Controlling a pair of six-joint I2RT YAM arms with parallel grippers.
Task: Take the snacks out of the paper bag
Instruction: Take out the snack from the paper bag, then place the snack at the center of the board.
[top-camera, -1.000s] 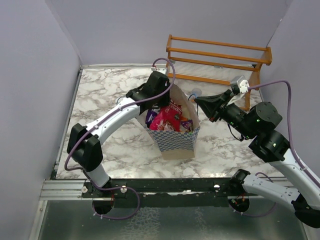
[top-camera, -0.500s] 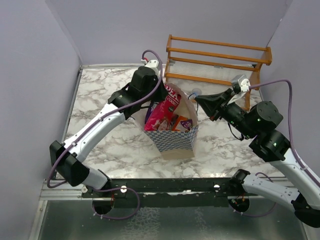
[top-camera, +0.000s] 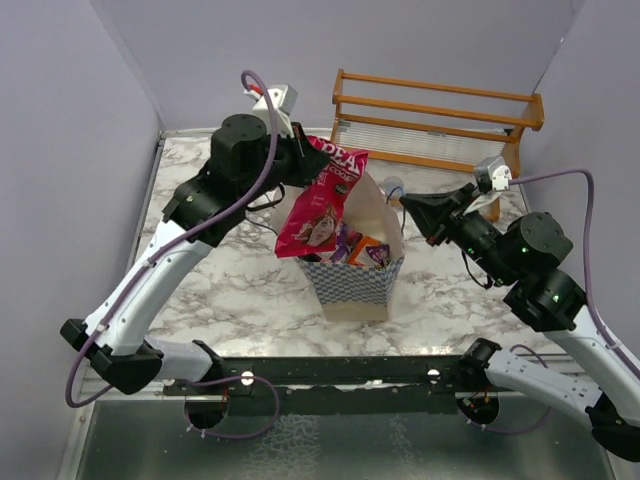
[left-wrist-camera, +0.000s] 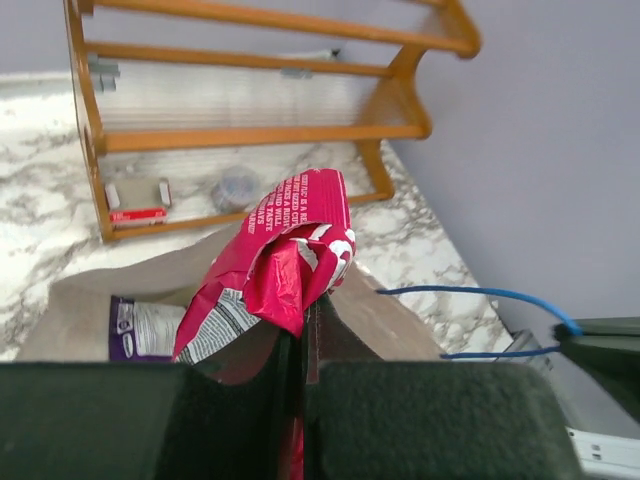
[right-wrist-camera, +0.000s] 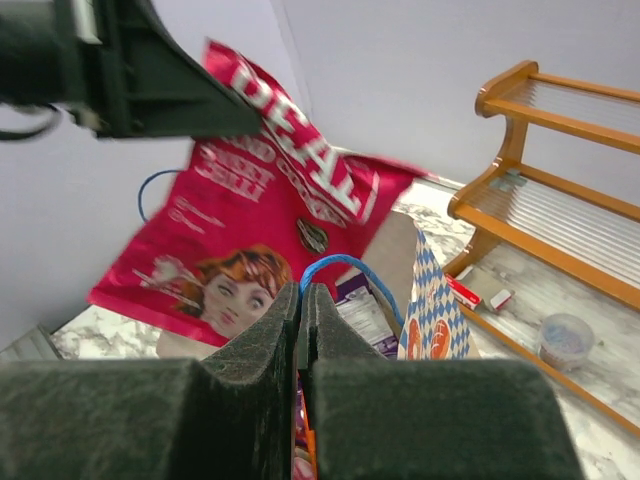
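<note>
The table's far corner is bare, so my left gripper will next go left in the top view, then down there and release.
My left gripper (top-camera: 307, 152) is raised over the paper bag (top-camera: 357, 283) and shut on the top edge of a large pink-red snack bag (top-camera: 320, 207) with a face, which hangs with its lower end at the bag's mouth. In the left wrist view the jaws (left-wrist-camera: 300, 335) pinch crumpled red foil (left-wrist-camera: 285, 250). Other snacks, purple and orange (top-camera: 364, 247), lie inside the blue-and-white checkered bag. My right gripper (top-camera: 404, 205) is at the bag's right rim, shut on its thin blue cord handle (right-wrist-camera: 345, 266); its closed tips (right-wrist-camera: 302, 296) meet on the cord.
A wooden rack (top-camera: 440, 118) stands at the back right against the wall, with a small round cup (right-wrist-camera: 565, 340) and small red-and-white boxes (left-wrist-camera: 136, 197) under it. Side walls close in the marble table (top-camera: 200, 190) left and right.
The left gripper closed on the pink-red snack bag inside the paper bag and rose up and to the back left, pulling it almost out. The right gripper kept hold of the handle.
</note>
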